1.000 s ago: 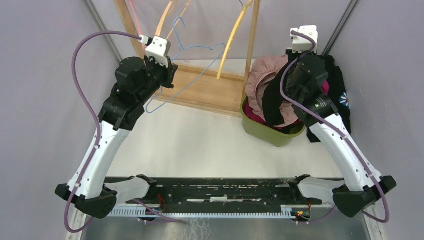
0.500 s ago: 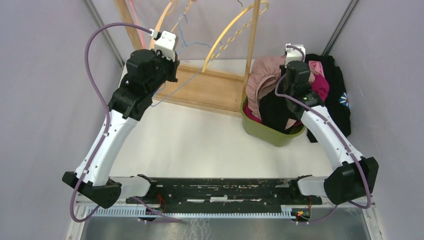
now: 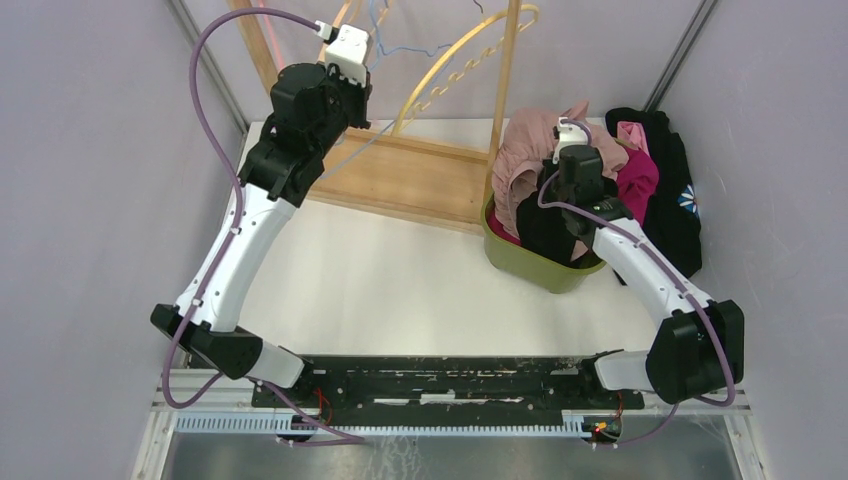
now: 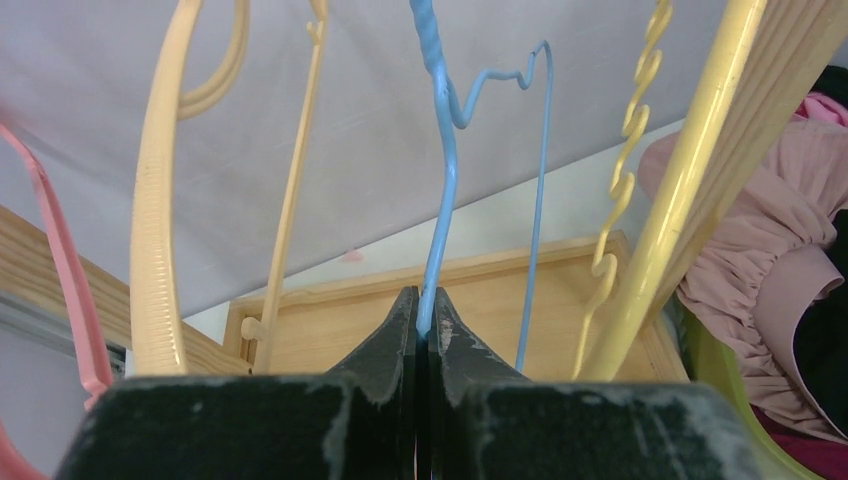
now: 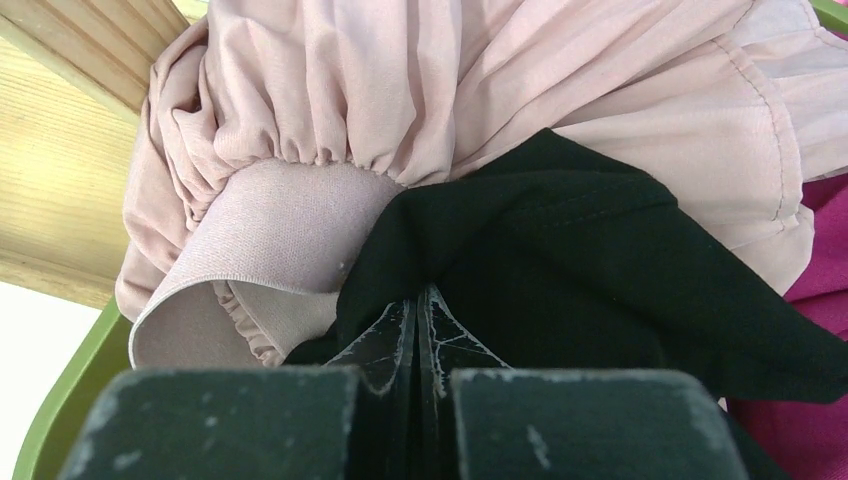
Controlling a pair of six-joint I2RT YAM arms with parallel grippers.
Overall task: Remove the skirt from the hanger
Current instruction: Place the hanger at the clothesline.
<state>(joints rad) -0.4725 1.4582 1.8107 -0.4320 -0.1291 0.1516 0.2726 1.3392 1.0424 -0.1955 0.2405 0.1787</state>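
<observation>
Next, the left gripper moves outward toward the yellow hanger nearest the bin [image 4: 672,208] first, then opens, since the blue hanger is bare.
My left gripper [image 4: 423,300] is shut on the wire of a bare blue hanger [image 4: 445,180] and holds it up high among the hangers on the wooden rack [image 3: 420,180]. In the top view the left gripper [image 3: 352,85] is at the back left and the blue hanger [image 3: 385,15] reaches the top edge. My right gripper [image 5: 417,300] is shut on a black skirt [image 5: 600,270], whose cloth gathers at the fingertips. In the top view the right gripper [image 3: 572,192] holds the black skirt [image 3: 550,225] down in the green bin [image 3: 520,262].
A pale pink garment [image 5: 450,90] lies heaped in the bin against the rack post. Yellow hangers [image 4: 160,200] and a pink hanger [image 4: 60,260] hang beside the blue one. Black and magenta clothes [image 3: 670,190] are piled at the back right by the wall.
My left arm has lifted the blue hanger up and back toward the top of the rack. My right arm has come down and nearer, bringing the black skirt into the bin.
</observation>
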